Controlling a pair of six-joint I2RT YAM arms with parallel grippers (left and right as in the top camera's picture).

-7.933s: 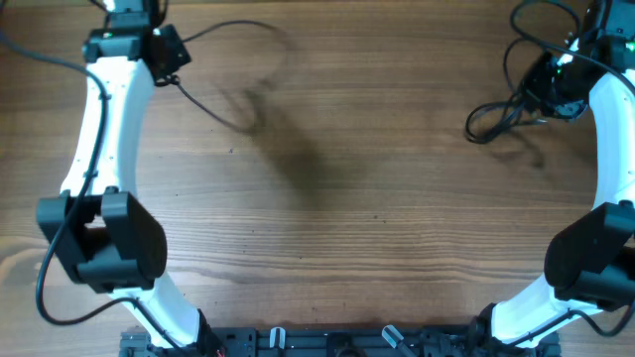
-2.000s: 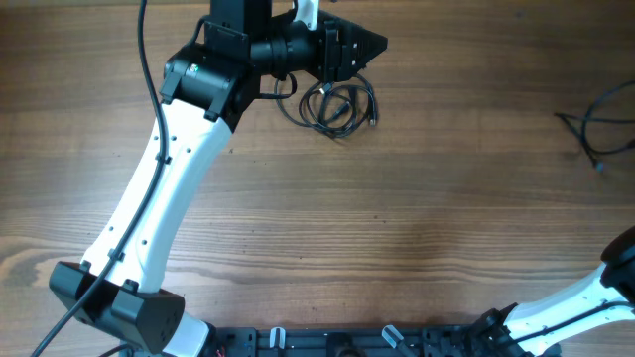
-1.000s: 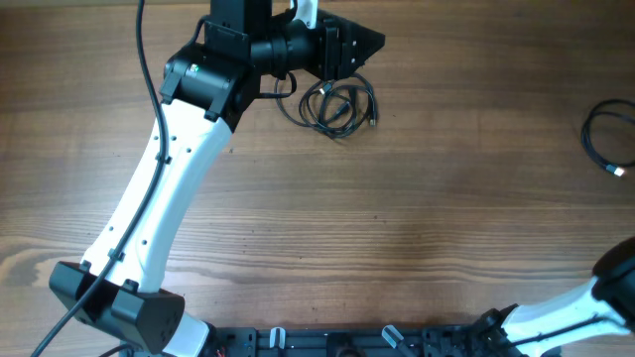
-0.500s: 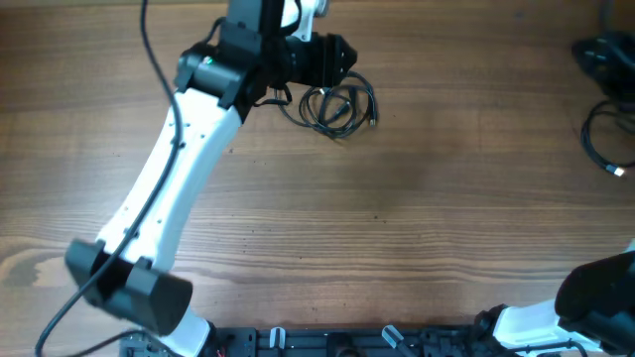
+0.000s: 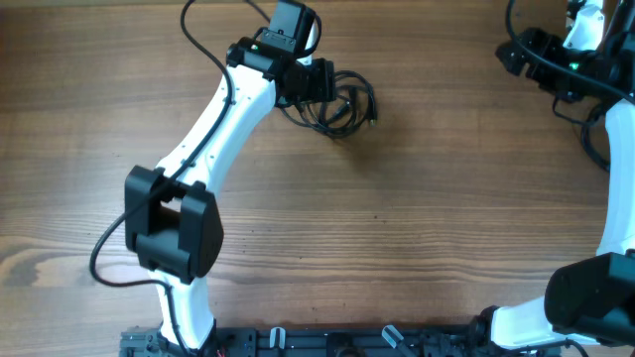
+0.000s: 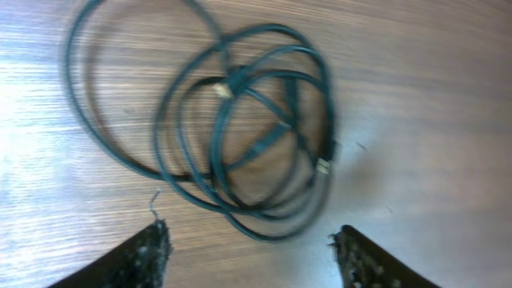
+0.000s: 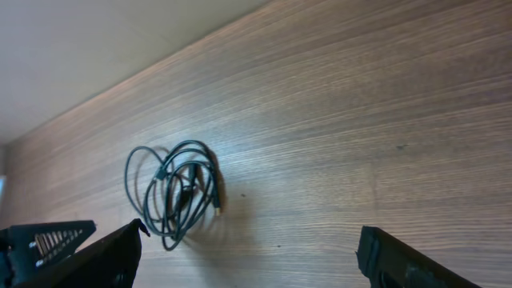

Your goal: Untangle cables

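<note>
My left gripper will go down and to the left in the overhead view, onto the wide loop at its outer side (image 5: 286, 113) (image 6: 74, 98), because that one loop stands out from the bundle.
The cables (image 5: 345, 102) lie as one small bundle of thin black loops with plug ends on the wooden table, top centre. My left gripper (image 5: 331, 81) hangs at the bundle's upper left edge. In the left wrist view the cables (image 6: 240, 136) lie just ahead of the open left gripper (image 6: 252, 250), with nothing between its fingers. My right gripper (image 5: 504, 55) is at the top right, far from the bundle and pointing toward it. In the right wrist view the cables (image 7: 176, 192) lie far ahead of the wide-open right gripper (image 7: 252, 254), which is empty.
Another thin black cord (image 5: 589, 134) runs along the right edge beside the right arm (image 5: 615, 198). The left arm (image 5: 213, 129) slants across the table's left half. The arm bases and a black rail (image 5: 337, 342) line the front edge.
The left arm has swung and its gripper has moved well to the right and opened wider. The right arm has shifted a little at the top right. The bundle has come to lie at the top centre.
</note>
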